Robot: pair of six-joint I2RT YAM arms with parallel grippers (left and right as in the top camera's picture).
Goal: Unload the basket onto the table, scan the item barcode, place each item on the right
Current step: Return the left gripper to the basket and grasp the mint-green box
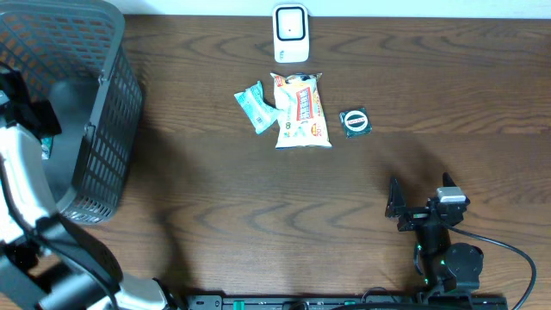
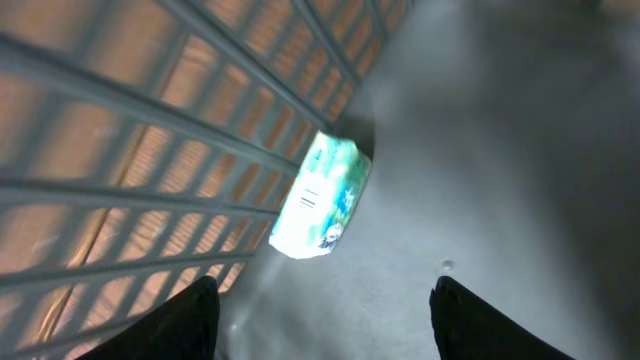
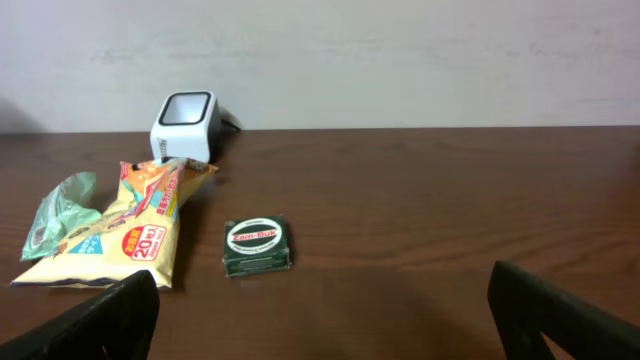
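The green-and-white packet [image 1: 46, 147] [image 2: 322, 197] is below my open fingers, on the bottom of the basket by the basket's mesh side, so I will lower my left gripper next, with its fingers on both sides of the packet.
My left gripper [image 2: 325, 285] hangs open inside the grey basket [image 1: 108, 103], its fingers wide apart with nothing between them. Ahead of it a green-and-white packet [image 2: 322, 197] lies on the basket floor against the mesh wall. The white barcode scanner [image 1: 290, 33] stands at the table's far edge, also visible in the right wrist view as the scanner [image 3: 184, 123]. In front of it lie a teal packet [image 1: 256, 106], a yellow snack bag [image 1: 300, 109] and a dark green tin [image 1: 355, 121]. My right gripper [image 1: 405, 207] rests open near the front right, empty.
The basket fills the table's left end, and my left arm [image 1: 26, 189] reaches over its front wall. In the right wrist view, the snack bag [image 3: 120, 230] and tin [image 3: 257, 245] lie ahead and to the left of the open right fingers.
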